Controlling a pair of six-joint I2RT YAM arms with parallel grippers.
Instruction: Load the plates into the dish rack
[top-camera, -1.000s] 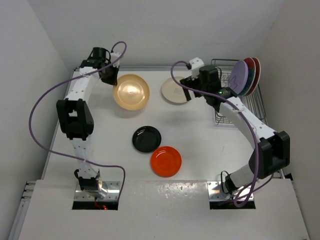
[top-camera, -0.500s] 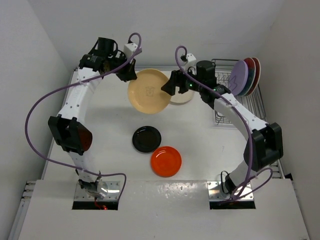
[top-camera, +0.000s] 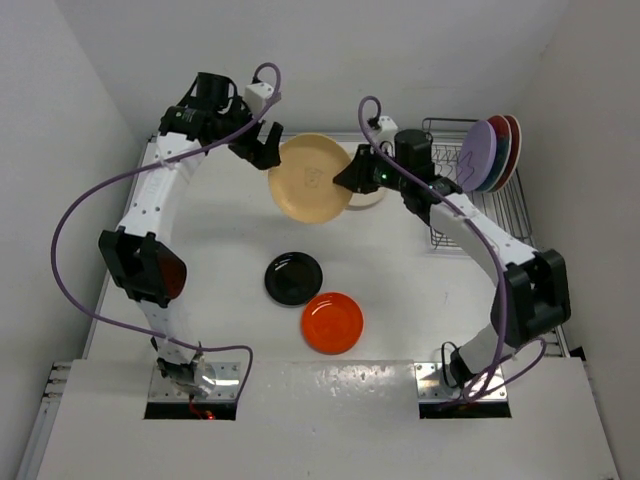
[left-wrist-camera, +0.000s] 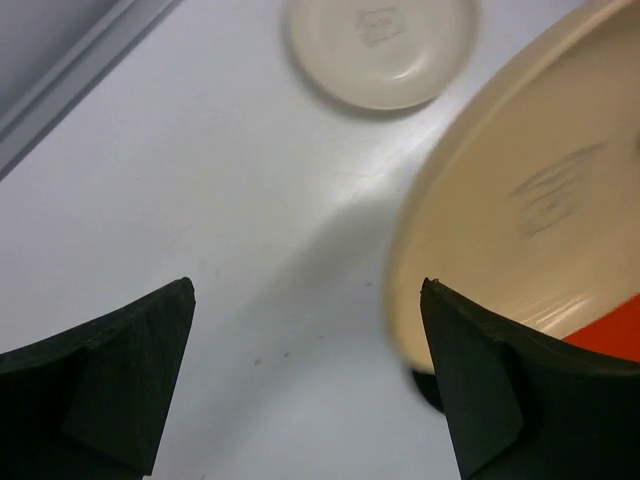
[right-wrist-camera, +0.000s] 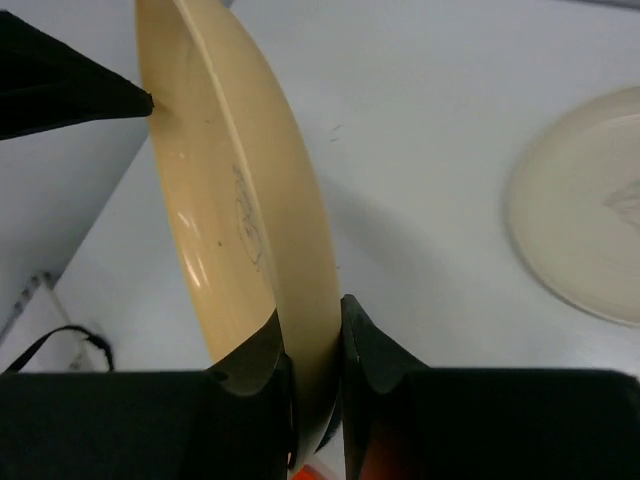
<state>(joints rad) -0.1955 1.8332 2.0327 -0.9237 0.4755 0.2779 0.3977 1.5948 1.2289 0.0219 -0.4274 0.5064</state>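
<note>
The yellow-orange plate goes right in the top view next, since the dish rack is free beside the lilac plate (top-camera: 481, 155). My right gripper turns, lowers there and releases.
The yellow-orange plate (top-camera: 308, 180) hangs tilted above the table's back, its upper face facing up. My right gripper (top-camera: 351, 178) is shut on its right rim; in the right wrist view both fingers (right-wrist-camera: 372, 352) pinch the edge of this plate (right-wrist-camera: 235, 190). My left gripper (top-camera: 263, 147) stands open just left of the plate, its right finger (left-wrist-camera: 500, 395) beside the rim (left-wrist-camera: 520, 210) without holding it. A cream plate (top-camera: 372, 198) lies flat behind, partly hidden. A black plate (top-camera: 293, 277) and an orange-red plate (top-camera: 332, 322) lie mid-table. The dish rack (top-camera: 503, 212) holds a lilac plate (top-camera: 481, 155) and two red plates (top-camera: 506, 140) upright.
The rack stands at the back right against the wall. Purple cables loop from both arms. The table's back edge (left-wrist-camera: 70, 75) runs close behind the left gripper. The cream plate (right-wrist-camera: 590, 215) sits to the right of the held plate.
The yellow-orange plate came off the table and moved right, tilted. My left gripper, shut on it before, has opened. My right gripper has closed on its right rim.
</note>
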